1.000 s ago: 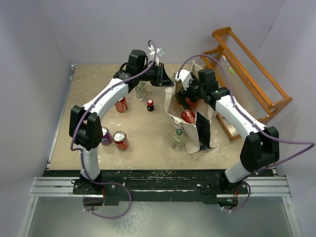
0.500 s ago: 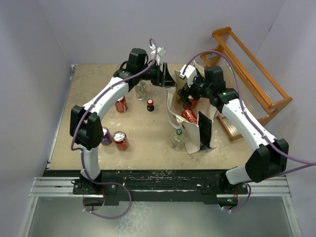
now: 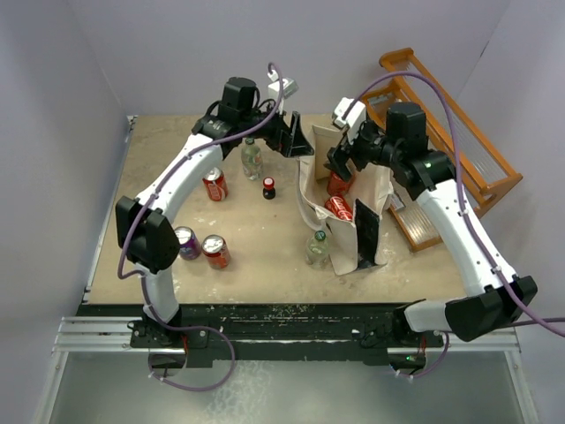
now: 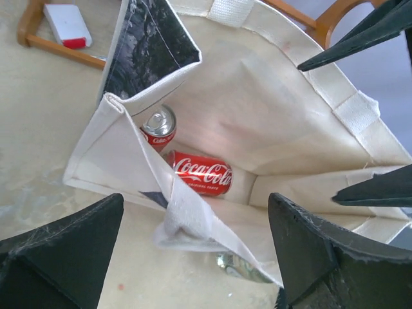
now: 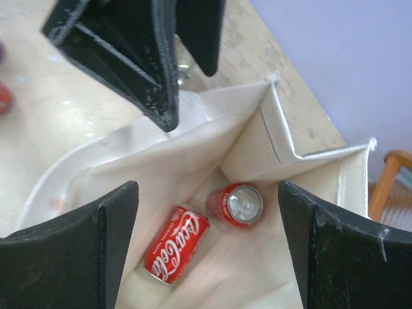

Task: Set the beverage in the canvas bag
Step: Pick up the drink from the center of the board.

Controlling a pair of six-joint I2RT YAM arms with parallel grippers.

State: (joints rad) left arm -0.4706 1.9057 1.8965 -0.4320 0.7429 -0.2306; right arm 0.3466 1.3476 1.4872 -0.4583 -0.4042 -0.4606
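Observation:
The green cap of the bottle (image 3: 320, 235) still outside the bag is back and below, so my empty right gripper should next move back and go down onto the cap.
The cream canvas bag (image 3: 378, 199) stands open at the table's middle right, black end panel toward the arms. Two red Coca-Cola cans lie inside: one on its side (image 4: 201, 174) (image 5: 176, 244), the other (image 4: 158, 127) (image 5: 235, 204) tipped with its top showing. My left gripper (image 3: 296, 141) (image 4: 193, 257) hovers open at the bag's left rim, which (image 4: 183, 215) lies loose between its fingers. Above the bag's mouth my right gripper (image 3: 342, 163) (image 5: 209, 257) is open and holds nothing.
An orange wooden rack (image 3: 441, 132) stands right of the bag. Left of the bag stand a glass bottle (image 3: 252, 157), a small dark bottle (image 3: 268, 187), two red cans (image 3: 214, 185) (image 3: 215, 251) and a purple can (image 3: 187, 241). Another bottle (image 3: 318, 247) stands against the bag's near left side.
My left gripper's jaws have spread wide at the bag's rim. The right arm has lifted up and back to the right, out of the bag's mouth.

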